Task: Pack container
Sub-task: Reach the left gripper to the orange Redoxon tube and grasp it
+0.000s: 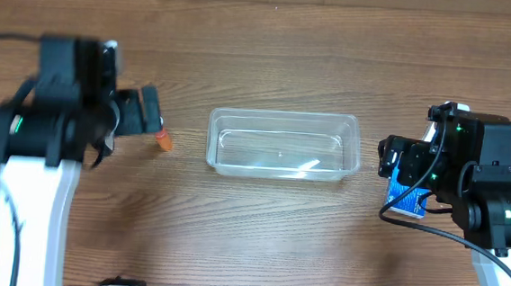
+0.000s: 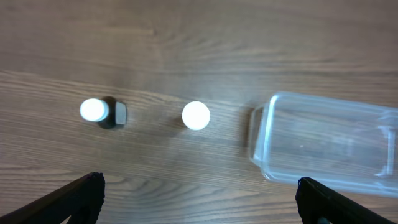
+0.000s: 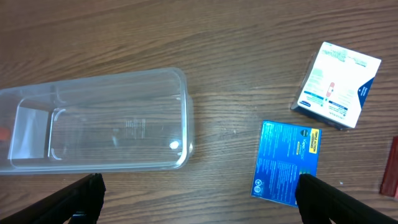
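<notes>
My left gripper should move down next with open fingers onto the white-capped top of the orange tube (image 1: 160, 131), because it stands upright below the gripper, beside the container (image 1: 284, 118).
The clear plastic container (image 1: 284, 118) lies empty at the table's middle. It also shows in the left wrist view (image 2: 323, 112) and the right wrist view (image 3: 93, 84). My left gripper (image 1: 149, 113) is open and empty above the table, left of the container; in its own view (image 2: 199, 182) two white-capped small bottles (image 2: 93, 110) (image 2: 196, 116) stand ahead of it. My right gripper (image 1: 394, 157) is open and empty, right of the container, above a blue box (image 3: 286, 163). A white box (image 3: 339, 84) lies beyond it.
A small orange item (image 1: 164, 140) stands just left of the container, by the left gripper. The blue box (image 1: 407, 199) is partly hidden under the right arm in the overhead view. A red object (image 3: 392, 168) shows at the right edge of the right wrist view.
</notes>
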